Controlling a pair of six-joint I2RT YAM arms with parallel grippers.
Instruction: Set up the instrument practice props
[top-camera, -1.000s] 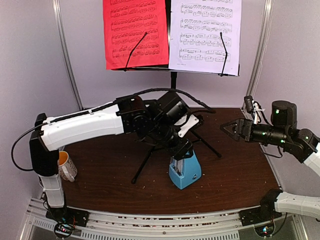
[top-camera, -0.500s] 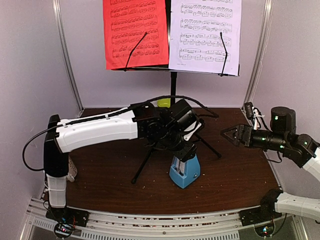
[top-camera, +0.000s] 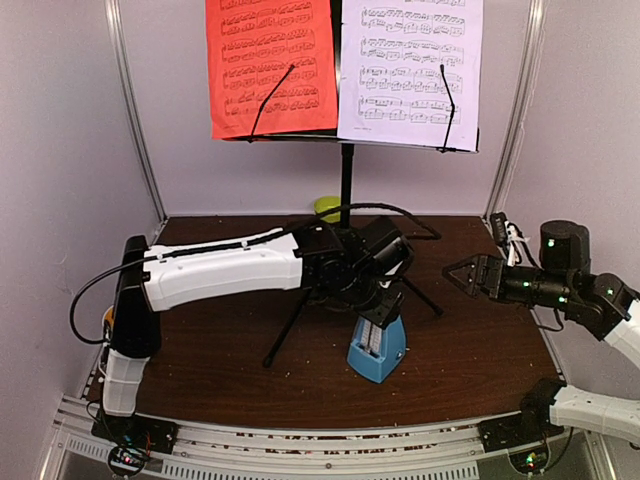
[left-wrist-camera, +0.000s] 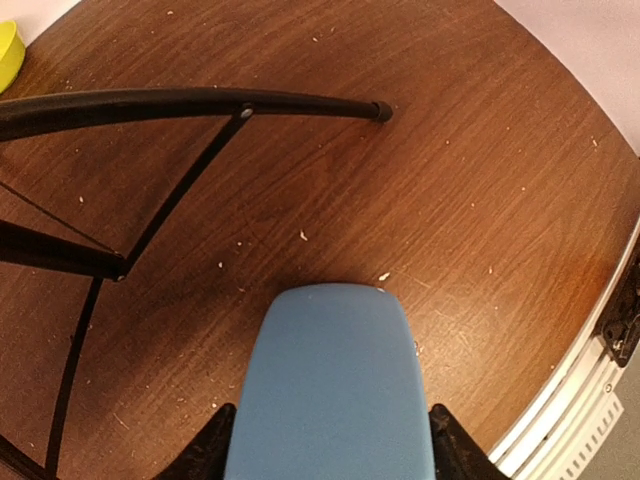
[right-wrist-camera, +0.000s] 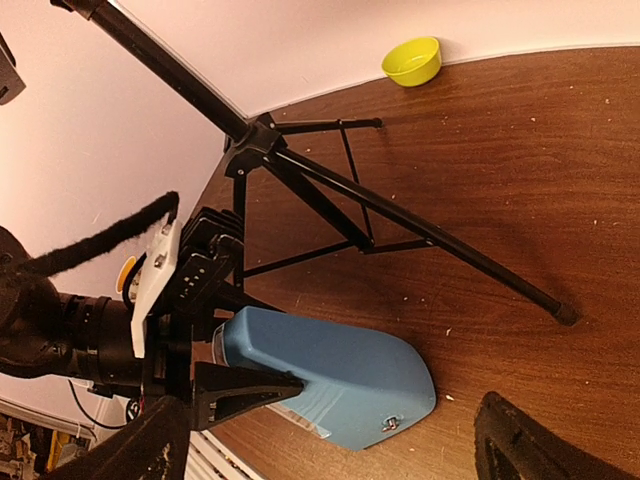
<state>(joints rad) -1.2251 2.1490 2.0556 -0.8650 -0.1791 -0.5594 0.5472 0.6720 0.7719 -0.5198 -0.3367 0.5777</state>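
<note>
I will move my right gripper down and to the left in the top view and close it across the metronome's body (top-camera: 393, 337) (right-wrist-camera: 345, 376), but only after my left gripper moves away, because its finger still covers part of the metronome's key side.
The black music stand (top-camera: 346, 175) stands at the back middle, with its tripod legs (left-wrist-camera: 200, 100) spread on the table. A red music sheet (top-camera: 270, 65) and a white music sheet (top-camera: 410, 70) rest on its desk. The small blue metronome (top-camera: 377, 350) sits in front of the legs, tilted. My left gripper (top-camera: 381, 316) is shut on its upper part, one black finger (right-wrist-camera: 240, 385) on each side. In the left wrist view the metronome (left-wrist-camera: 325, 390) fills the gap between the fingers. My right gripper (top-camera: 455, 272) hovers open to the metronome's right, pointing at it, holding nothing.
A lime-green bowl (top-camera: 327, 206) sits at the back edge behind the stand, also in the right wrist view (right-wrist-camera: 412, 60). A mug (top-camera: 106, 318) is mostly hidden behind the left arm at the left edge. The table's rounded front edge (left-wrist-camera: 560, 380) is near the metronome.
My left arm has reached further right, carrying the metronome slightly right and tilting it. The right gripper has drawn back a little and sunk lower, still open.
</note>
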